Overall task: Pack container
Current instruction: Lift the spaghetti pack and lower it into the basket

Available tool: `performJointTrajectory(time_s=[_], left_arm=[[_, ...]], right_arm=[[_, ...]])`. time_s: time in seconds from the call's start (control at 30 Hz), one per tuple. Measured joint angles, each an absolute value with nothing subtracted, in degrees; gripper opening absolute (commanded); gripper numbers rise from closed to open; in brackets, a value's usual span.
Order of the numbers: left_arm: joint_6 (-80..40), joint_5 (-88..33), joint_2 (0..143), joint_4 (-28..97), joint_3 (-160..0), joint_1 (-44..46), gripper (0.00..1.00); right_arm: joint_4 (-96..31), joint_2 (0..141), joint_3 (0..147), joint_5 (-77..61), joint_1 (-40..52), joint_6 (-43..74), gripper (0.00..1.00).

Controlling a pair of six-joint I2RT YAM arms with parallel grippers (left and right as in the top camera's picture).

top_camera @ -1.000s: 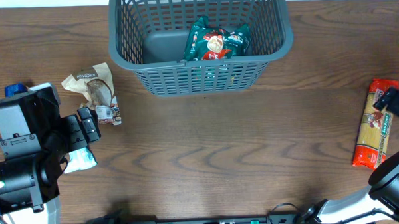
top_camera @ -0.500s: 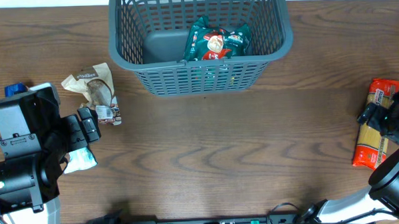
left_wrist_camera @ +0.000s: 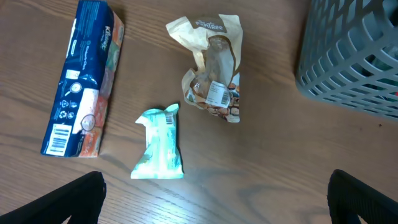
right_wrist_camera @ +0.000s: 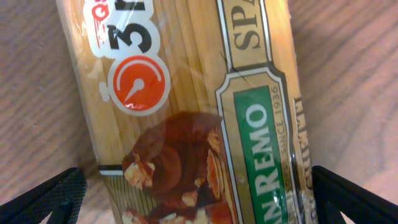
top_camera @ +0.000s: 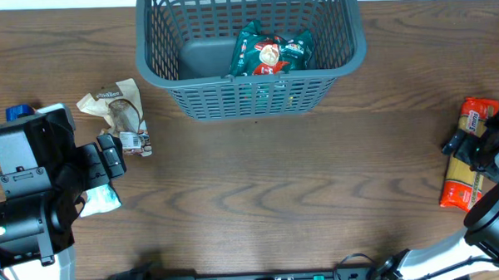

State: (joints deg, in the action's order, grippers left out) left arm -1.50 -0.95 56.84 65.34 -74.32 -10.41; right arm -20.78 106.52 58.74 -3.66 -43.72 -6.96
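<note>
The spaghetti packet lies between the open fingers of my right gripper, so they both need to come together onto the long sides of the spaghetti packet (top_camera: 466,182) and close around its middle.
The container, a dark grey lattice basket (top_camera: 160,72), stands at the far middle and holds a green and red packet (top_camera: 270,54). Its corner shows in the left wrist view (left_wrist_camera: 348,62). A long spaghetti packet (top_camera: 466,182) lies at the right edge and fills the right wrist view (right_wrist_camera: 186,93). My right gripper (top_camera: 476,144) is open and straddles it, one finger on each side (right_wrist_camera: 199,202). My left gripper (top_camera: 110,156) is open and empty (left_wrist_camera: 217,205), above a teal packet (left_wrist_camera: 160,146) and a beige packet (left_wrist_camera: 214,68).
A blue tissue box (left_wrist_camera: 81,81) lies left of the teal packet; in the overhead view only its corner (top_camera: 20,111) shows behind the left arm. The beige packet (top_camera: 115,111) lies left of the basket.
My right gripper has moved down from the spaghetti packet's far end to over its upper middle. The left arm and the packets have not moved.
</note>
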Motion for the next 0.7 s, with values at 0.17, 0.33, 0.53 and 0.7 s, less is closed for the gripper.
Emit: performJointTrajectory(time_s=[0.17, 0.33, 0.53, 0.7], left_arm=[[-1.5, -1.0, 56.8, 65.4, -74.3, -10.4, 0.98], [-1.5, -1.0, 56.8, 65.3, -74.3, -10.4, 0.99], [-1.5, -1.0, 56.8, 65.3, -74.3, -10.4, 0.99], [-1.5, -0.9, 56.8, 65.3, -74.3, -10.4, 0.99]], right_arm=[[-20.1, 107.2, 59.3, -4.4, -43.7, -7.4, 0.4], [-20.3, 106.3, 60.2, -5.0, -43.7, -6.9, 0.01], [-20.9, 106.2, 60.9, -6.0, -43.6, -5.7, 0.01], [-25.7, 105.0, 62.0, -8.6, -40.6, -3.9, 0.01]])
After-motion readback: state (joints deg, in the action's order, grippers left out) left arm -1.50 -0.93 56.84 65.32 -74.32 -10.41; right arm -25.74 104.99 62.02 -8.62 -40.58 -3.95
